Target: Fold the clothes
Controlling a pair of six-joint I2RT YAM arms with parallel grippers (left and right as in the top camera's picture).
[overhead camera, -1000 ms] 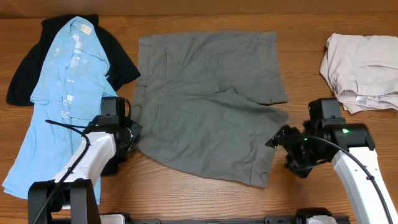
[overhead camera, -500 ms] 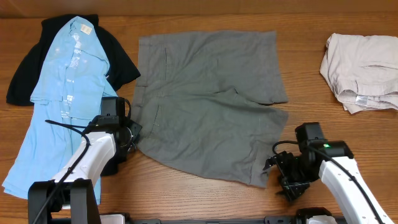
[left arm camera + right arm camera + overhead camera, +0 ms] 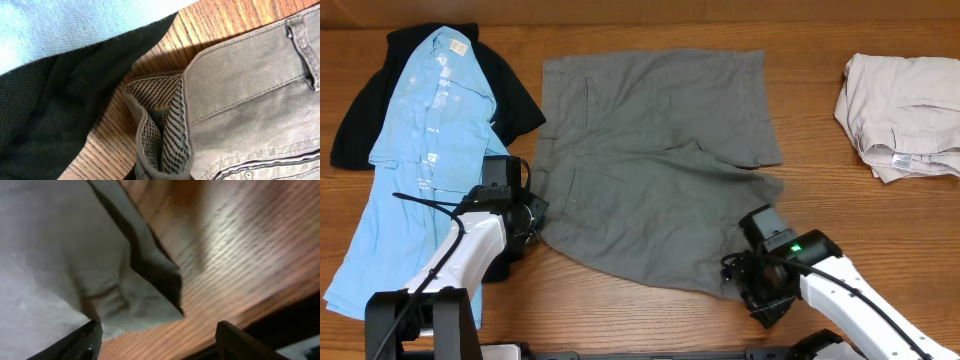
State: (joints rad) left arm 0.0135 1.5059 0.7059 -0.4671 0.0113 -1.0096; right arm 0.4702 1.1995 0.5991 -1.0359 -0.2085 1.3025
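Note:
The shorts (image 3: pixel 650 170) lie unfolded. My left gripper rises next, carries the waistband's near corner outward and down over the far waistband end (image 3: pixel 550 82), which lies outward of it, and lets go.
The grey-olive shorts (image 3: pixel 650 170) lie spread flat mid-table, waistband to the left. My left gripper (image 3: pixel 530 216) sits at the waistband's near corner. In the left wrist view it pinches the waistband (image 3: pixel 165 145), whose patterned lining shows as a raised fold. My right gripper (image 3: pixel 740 280) is at the shorts' near right leg hem. In the right wrist view its fingers (image 3: pixel 160 342) are wide open, with the hem corner (image 3: pixel 145 300) just ahead of them, lying on the wood. A light blue shirt (image 3: pixel 420 150) lies on a black shirt (image 3: pixel 510 95) at left. A beige garment (image 3: pixel 905 110) lies at far right.
The black shirt (image 3: pixel 45 100) lies just left of the pinched waistband, with the blue shirt (image 3: pixel 75 20) over it. The table's near edge (image 3: pixel 280 305) runs close to my right gripper. Bare wood lies between the shorts and the beige garment.
My right arm has swung left and toward the table's near edge, from beside the shorts' right side to the near leg hem corner. The left arm and the clothes have not moved.

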